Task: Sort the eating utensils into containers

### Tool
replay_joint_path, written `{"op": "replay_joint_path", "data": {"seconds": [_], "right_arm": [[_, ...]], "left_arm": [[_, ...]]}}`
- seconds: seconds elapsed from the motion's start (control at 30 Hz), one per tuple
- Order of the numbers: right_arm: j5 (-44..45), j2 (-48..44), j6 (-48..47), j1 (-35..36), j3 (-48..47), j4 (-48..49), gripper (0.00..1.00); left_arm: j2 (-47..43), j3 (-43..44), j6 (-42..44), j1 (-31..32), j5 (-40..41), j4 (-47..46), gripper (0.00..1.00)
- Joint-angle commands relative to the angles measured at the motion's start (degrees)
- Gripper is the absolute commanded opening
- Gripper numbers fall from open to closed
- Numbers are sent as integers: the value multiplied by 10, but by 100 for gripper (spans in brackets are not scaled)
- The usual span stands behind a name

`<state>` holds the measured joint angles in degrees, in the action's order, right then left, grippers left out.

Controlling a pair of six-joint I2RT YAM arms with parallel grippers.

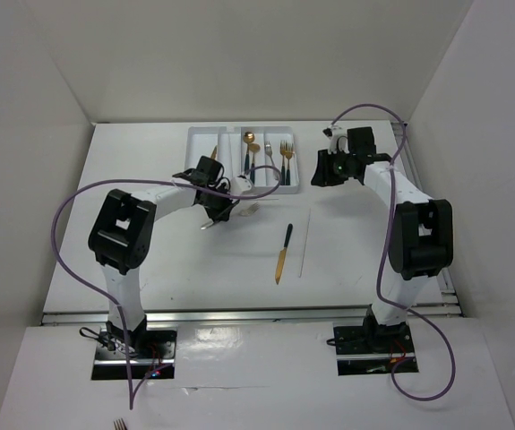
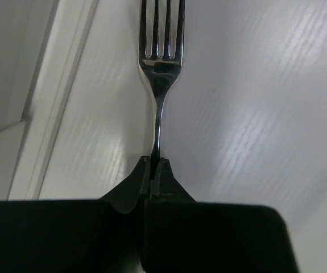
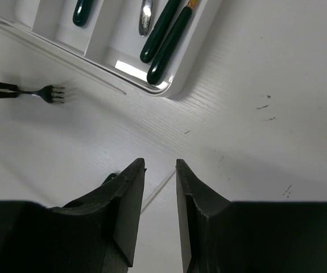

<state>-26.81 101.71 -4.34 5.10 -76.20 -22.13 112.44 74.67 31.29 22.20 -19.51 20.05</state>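
My left gripper should next move outward and to the right in the top view, over the tray's end section, to release the silver fork, because forks lie there.
My left gripper is shut on the thin handle of a plain silver fork, whose tines point away from it over the table. In the top view this gripper sits just in front of the white tray of containers, with the fork sticking out to the right. My right gripper is open and empty, hovering right of the tray; in the top view it is beside the tray's right end. The fork also shows in the right wrist view.
A gold knife with a teal handle and a thin pale stick lie on the table mid-way. The tray holds a gold spoon, a gold fork and teal handles. White walls enclose the table.
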Motion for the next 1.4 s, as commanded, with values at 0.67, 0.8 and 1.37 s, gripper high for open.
{"op": "replay_joint_path", "data": {"seconds": [0.67,0.8,1.37], "right_arm": [[132,-32,98,-94,-3,20,59],[92,-32,121,-100,-3,15,58],[40,-20,147,-106,-3,15,55]], "left_arm": [[44,324,-567,117,74,-107,0],[137,439,-684,97,94,-73,0],[279,512,-721,75,203,-172,0]]}}
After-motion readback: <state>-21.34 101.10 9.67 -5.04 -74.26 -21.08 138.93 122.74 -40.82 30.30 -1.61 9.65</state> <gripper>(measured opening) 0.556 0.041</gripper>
